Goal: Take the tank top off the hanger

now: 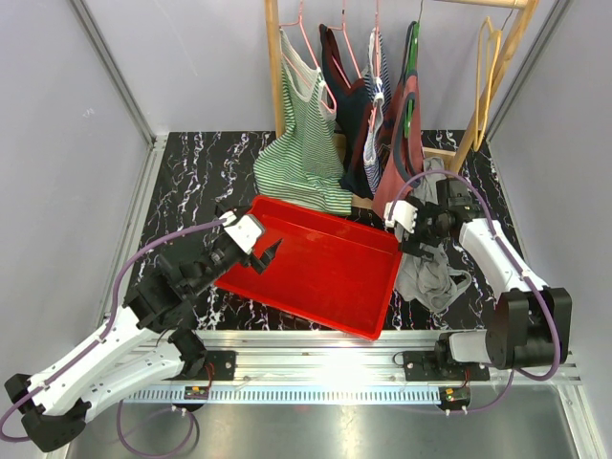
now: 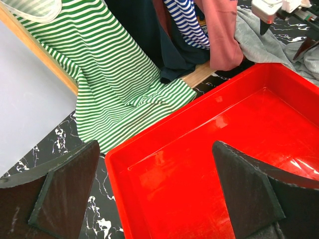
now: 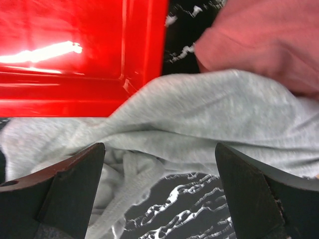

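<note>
The grey tank top's fold [image 3: 153,143] beside the red tray's corner still lies below my right gripper's open fingers, so my right gripper lowers onto it next.
Several tank tops hang from a wooden rack at the back: a green-striped one [image 1: 304,143] [image 2: 109,74] on a pink hanger [image 1: 304,38], a navy one [image 1: 346,115], a blue-striped one [image 1: 375,105] and a dusty-pink one [image 1: 406,143] [image 3: 264,40]. A grey tank top [image 1: 432,277] [image 3: 214,114] lies crumpled on the table, right of the red tray. My right gripper [image 1: 413,239] [image 3: 159,194] hovers open just above that grey cloth, nothing between its fingers. My left gripper [image 1: 268,253] [image 2: 157,191] is open over the tray's left corner, holding nothing.
The red tray [image 1: 325,287] [image 2: 199,164] sits mid-table on the black marbled surface. An empty yellow hanger [image 1: 488,67] hangs at the rack's right end. The green top's hem drapes onto the table beside the tray's far edge. Grey walls close both sides.
</note>
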Available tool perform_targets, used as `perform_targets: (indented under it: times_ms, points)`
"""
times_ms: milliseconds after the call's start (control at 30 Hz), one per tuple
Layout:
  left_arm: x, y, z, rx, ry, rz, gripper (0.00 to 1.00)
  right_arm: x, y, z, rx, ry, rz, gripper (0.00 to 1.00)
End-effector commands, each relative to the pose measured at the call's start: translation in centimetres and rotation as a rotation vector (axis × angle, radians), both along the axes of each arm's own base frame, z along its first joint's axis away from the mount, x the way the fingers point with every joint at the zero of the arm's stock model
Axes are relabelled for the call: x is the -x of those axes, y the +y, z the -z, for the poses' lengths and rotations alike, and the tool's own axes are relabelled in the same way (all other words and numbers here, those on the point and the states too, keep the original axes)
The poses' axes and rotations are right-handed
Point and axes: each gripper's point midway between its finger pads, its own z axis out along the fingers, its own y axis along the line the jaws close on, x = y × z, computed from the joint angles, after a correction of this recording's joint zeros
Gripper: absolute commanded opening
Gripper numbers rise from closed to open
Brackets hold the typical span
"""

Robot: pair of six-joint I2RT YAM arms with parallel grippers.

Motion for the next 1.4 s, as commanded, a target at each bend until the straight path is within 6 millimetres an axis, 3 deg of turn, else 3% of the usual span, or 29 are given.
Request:
perform_targets:
  times_ms: [0,100,233,467,700,733,800,833,900,1067,1233,1367]
  points:
    - [-0.1,0.0,-1.8,0.041,-0.047,0.0,0.99,-0.9,-1.3,-0.3,0.069,-0.056,0.049,1.0]
    - [0.1,0.0,-1.8,0.046,-0.046,0.008,0.99,-0.4,-1.1,1.4,0.05,-0.017,0.06,1.0]
    - [0.2,0.0,-1.9,0.048,-0.048,0.011,0.99,-1.0,-1.1,3.8,0.037,0.011,0.11,1.0]
    - [0.3,-0.2,-2.0,0.052,-0.047,0.02,0.99,-0.5,-1.7,7.9,0.064,0.117,0.164,0.89]
    - [0.4,0.0,-2.1,0.056,-0.051,0.02,0.99,0.7,-1.6,8.3,0.048,0.222,0.21,0.58]
    - [0.4,0.0,-2.2,0.058,-0.054,0.02,0.99,0.9,-1.6,8.3,0.048,0.23,0.216,0.44]
    - [0.4,0.0,-2.3,0.059,-0.055,0.022,0.99,1.0,-1.9,7.5,0.046,0.222,0.239,0.26]
    - [0.4,0.0,-2.3,0.059,-0.055,0.022,0.99,0.9,-1.9,7.1,0.045,0.213,0.241,0.1]
    - [0.5,-0.1,-2.3,0.061,-0.056,0.025,0.99,1.1,-2.2,5.9,0.041,0.181,0.26,0.0]
    - [0.5,-0.1,-2.3,0.064,-0.054,0.028,0.99,1.5,-2.0,1.8,0.0,0.124,0.297,0.0]
    - [0.7,-0.2,-2.5,0.071,-0.054,0.034,0.99,3.1,-1.1,-4.0,-0.064,0.078,0.282,0.0]
    - [0.7,-0.1,-2.6,0.071,-0.056,0.034,0.99,4.8,1.6,-8.0,-0.211,0.101,0.219,0.0]
